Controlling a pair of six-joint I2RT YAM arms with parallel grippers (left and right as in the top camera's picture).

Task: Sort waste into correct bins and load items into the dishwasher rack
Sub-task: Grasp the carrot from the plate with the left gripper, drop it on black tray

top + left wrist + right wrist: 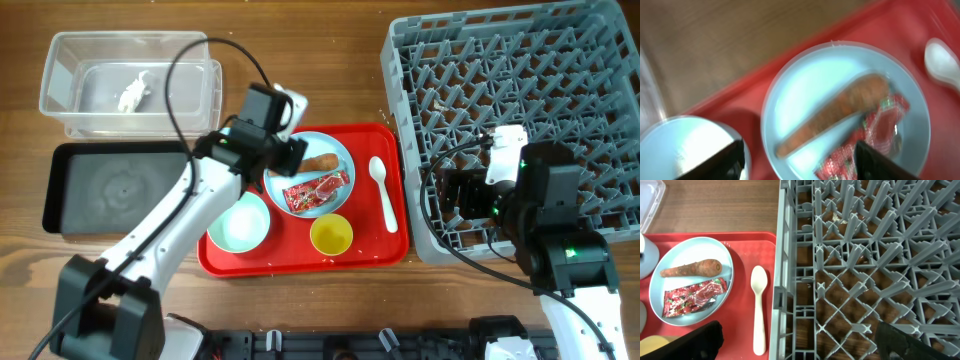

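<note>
The carrot lies slanted to the gap between my open fingers. Next, my left gripper will move down and turn onto the carrot's thin end [278, 172] [788, 145].
The light blue plate [316, 170] sits on the red tray [300, 262] and holds the brown carrot-like stick [322, 162] and the red snack wrapper [316, 190]; they also show in the left wrist view, stick [840, 110], wrapper [875, 135]. My left gripper [797, 162] is open and empty just above the plate, over the stick's thin end. The mint-green bowl [240, 224], yellow cup [331, 235] and white spoon [382, 192] lie on the tray. My right gripper [800, 340] is open and empty over the grey dishwasher rack's [600, 60] left edge. A crumpled white scrap [134, 92] lies in the clear tub [60, 60].
The black tray [70, 190] lies left of the red tray, in front of the clear tub. Black cables loop over the left arm and beside the rack. Bare wood table shows at the far left and back middle.
</note>
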